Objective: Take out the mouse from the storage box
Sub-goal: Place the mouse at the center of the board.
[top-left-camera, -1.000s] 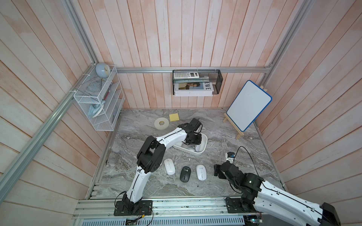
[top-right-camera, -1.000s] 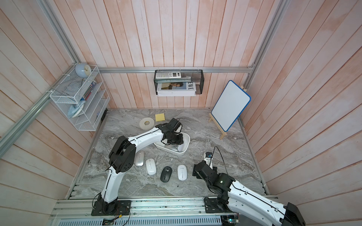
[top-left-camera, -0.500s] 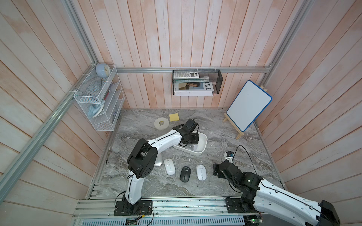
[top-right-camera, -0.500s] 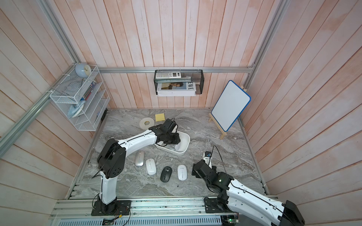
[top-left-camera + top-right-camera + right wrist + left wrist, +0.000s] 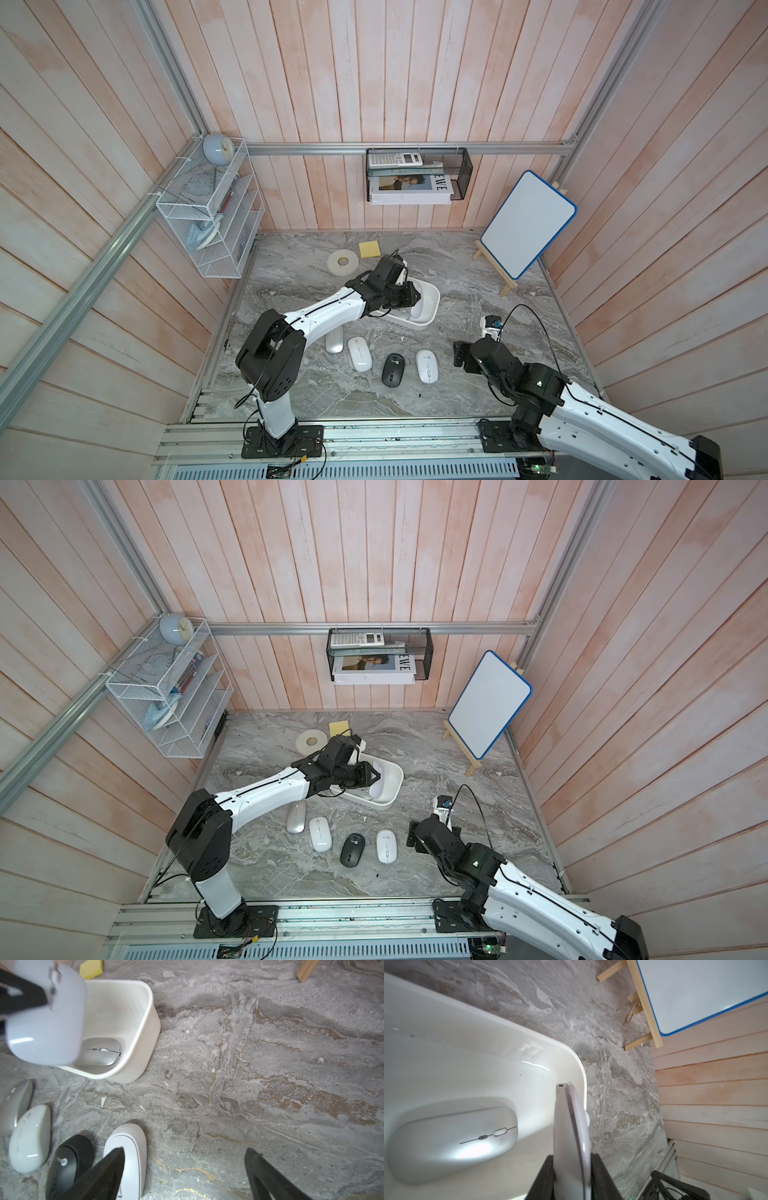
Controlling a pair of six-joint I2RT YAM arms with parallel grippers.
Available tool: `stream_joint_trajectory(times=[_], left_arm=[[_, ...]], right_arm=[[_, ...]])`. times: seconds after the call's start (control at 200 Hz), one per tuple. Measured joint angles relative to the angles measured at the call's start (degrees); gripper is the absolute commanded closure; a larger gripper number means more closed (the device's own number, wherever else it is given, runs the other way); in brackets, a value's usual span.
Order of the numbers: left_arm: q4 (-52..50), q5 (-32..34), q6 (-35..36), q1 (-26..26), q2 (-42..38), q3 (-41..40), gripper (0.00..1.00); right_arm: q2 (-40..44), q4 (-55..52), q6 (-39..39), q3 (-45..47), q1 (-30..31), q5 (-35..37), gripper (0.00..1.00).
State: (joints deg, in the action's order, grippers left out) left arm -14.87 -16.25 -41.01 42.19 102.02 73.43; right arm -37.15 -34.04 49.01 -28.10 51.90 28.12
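Note:
Next, my left gripper moves back past the box's rim and down and releases its mouse beside the last white mouse, where the others line up on the marble (image 5: 446, 354).
The white storage box (image 5: 432, 306) (image 5: 395, 788) stands mid-table. My left gripper (image 5: 409, 297) (image 5: 372, 776) (image 5: 572, 1159) hangs over its right end, shut on a pale lilac mouse (image 5: 571, 1136) (image 5: 47, 1022) held on edge, with its tip above the box's rim. A silver mouse (image 5: 452, 1142) (image 5: 99, 1053) lies flat on the box's floor. My right gripper (image 5: 459, 353) (image 5: 411, 833) (image 5: 185, 1151) is open and holds nothing, low over the marble near the front right, beside a white mouse (image 5: 126, 1153).
Several mice lie in a row in front of the box: silver (image 5: 334, 343), white (image 5: 359, 353), black (image 5: 393, 369), white (image 5: 427, 365). A tape roll (image 5: 342, 262) and yellow pad (image 5: 369, 249) lie behind the box. A whiteboard on an easel (image 5: 528, 224) stands back right.
The left arm's elbow has swung out to the left and its wrist has shifted slightly over the box, still gripping the mouse. The right arm has barely moved.

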Motion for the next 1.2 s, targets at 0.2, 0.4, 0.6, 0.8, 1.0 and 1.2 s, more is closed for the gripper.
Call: stream_joint_trajectory(times=[0.2,0.4,0.6,0.8,1.0,1.2], left_arm=[[4.5,-1.4,-3.3,4.7,0.0,-3.0,0.88],[9.8,-1.6,-5.9,9.4,0.8,-3.0,0.88],[11.9,-1.5,-7.3,13.5,7.1,-0.6,0.89],[11.4,-1.2,-7.9,16.0,13.7,3.6,0.89],[8.5,0.4,-7.7,17.6,17.5,9.1,0.89],[6.5,1.8,-7.6,17.5,20.2,10.6,0.83]], right_arm=[[5.2,-6.8,0.0,-4.4,0.0,3.3,0.06],[8.7,-12.3,0.0,-7.6,-0.1,6.2,0.06],[11.4,-16.3,0.3,-9.5,-0.1,8.3,0.06],[13.7,-18.6,0.9,-9.8,-0.1,9.0,0.06],[15.6,-20.0,1.8,-9.8,-0.1,9.3,0.06],[16.3,-20.0,1.9,-9.7,-0.1,9.4,0.06]])
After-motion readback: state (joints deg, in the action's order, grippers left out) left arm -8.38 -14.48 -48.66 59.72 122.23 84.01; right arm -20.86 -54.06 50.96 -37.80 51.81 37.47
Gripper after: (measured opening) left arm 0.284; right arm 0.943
